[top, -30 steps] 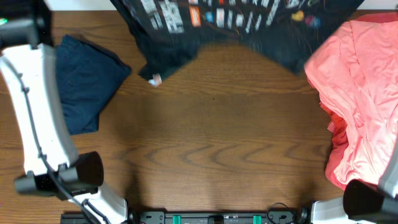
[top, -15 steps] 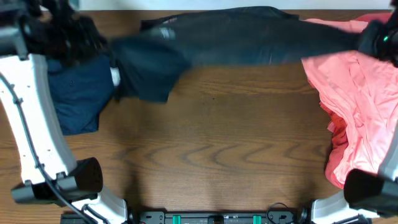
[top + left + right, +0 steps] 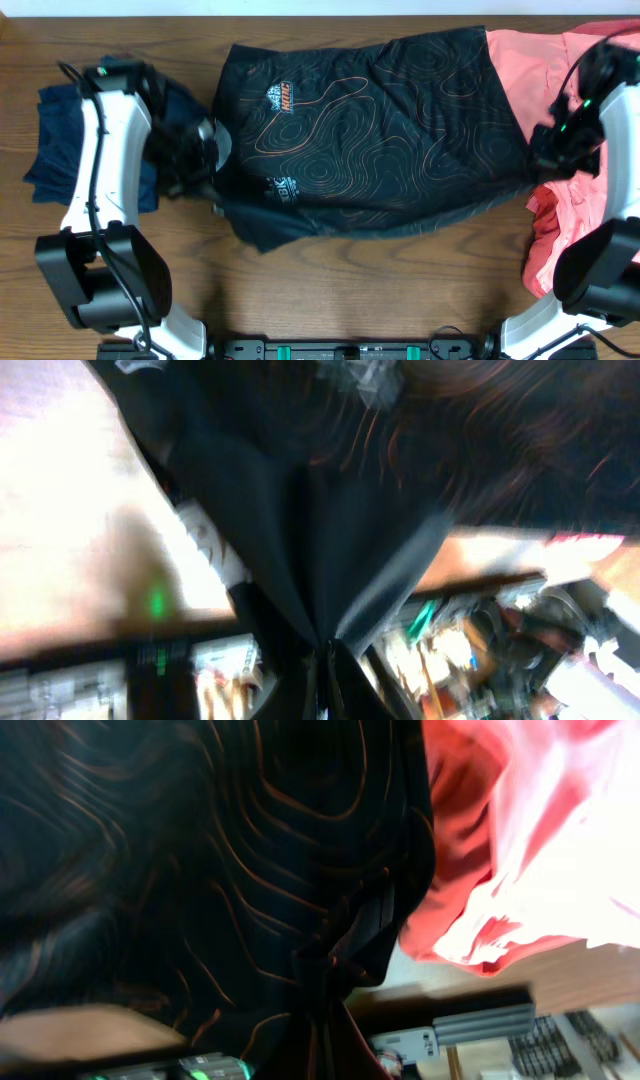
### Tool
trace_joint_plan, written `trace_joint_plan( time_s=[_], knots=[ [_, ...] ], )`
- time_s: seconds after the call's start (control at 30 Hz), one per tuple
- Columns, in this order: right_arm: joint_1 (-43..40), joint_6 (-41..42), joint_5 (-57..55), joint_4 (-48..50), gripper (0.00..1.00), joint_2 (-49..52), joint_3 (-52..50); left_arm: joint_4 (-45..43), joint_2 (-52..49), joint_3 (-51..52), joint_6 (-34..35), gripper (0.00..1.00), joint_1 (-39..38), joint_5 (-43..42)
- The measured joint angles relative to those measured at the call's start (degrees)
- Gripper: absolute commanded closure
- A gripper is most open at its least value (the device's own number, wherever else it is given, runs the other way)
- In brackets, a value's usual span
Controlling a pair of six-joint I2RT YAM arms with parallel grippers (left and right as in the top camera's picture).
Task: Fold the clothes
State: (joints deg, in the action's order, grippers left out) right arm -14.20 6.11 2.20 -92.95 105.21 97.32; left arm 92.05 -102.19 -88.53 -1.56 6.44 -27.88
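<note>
The shirt's side by the pink heap lies below, and the shirt still sags. My right gripper needs to lower the shirt's held edge onto that side next and let go.
The black T-shirt with thin orange contour lines lies spread out across the middle of the table, orange logo facing up. My left gripper is shut on the shirt's left edge. In the left wrist view the dark cloth narrows into the closed jaws of the left gripper. My right gripper is shut on the shirt's right edge, and the cloth bunches into the right gripper. Salmon-pink shirts are heaped at the right, partly under the black shirt's edge.
A folded dark navy garment lies at the left, behind my left arm. The pink heap sits close beside my right gripper. Bare wood shows along the near side of the table, with the arm bases at the near edge.
The black shirt was swinging blurred over the far edge. It now lies flat and spread, logo up. Both grippers have come nearer and lower, still holding its two sides.
</note>
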Motion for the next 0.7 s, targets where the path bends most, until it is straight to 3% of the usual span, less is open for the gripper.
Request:
trace_joint_plan(
  time_s=[0.3, 0.53, 0.7],
  knots=[
    [-0.35, -0.33, -0.48, 8.33, 0.99, -3.37, -22.14, -6.16, 17.70, 23.32, 2.25, 0.94, 0.28, 4.11],
    [-3.96, 0.70, -1.20, 11.28, 0.99, -15.41, -28.20, -7.74, 30.21, 26.47, 5.22, 0.94, 0.31, 5.62],
    [-4.13, 1.11, -1.09, 21.24, 0.99, -18.58, -28.26, -18.16, 33.73, 26.49, 8.46, 0.94, 0.31, 6.25]
  ],
)
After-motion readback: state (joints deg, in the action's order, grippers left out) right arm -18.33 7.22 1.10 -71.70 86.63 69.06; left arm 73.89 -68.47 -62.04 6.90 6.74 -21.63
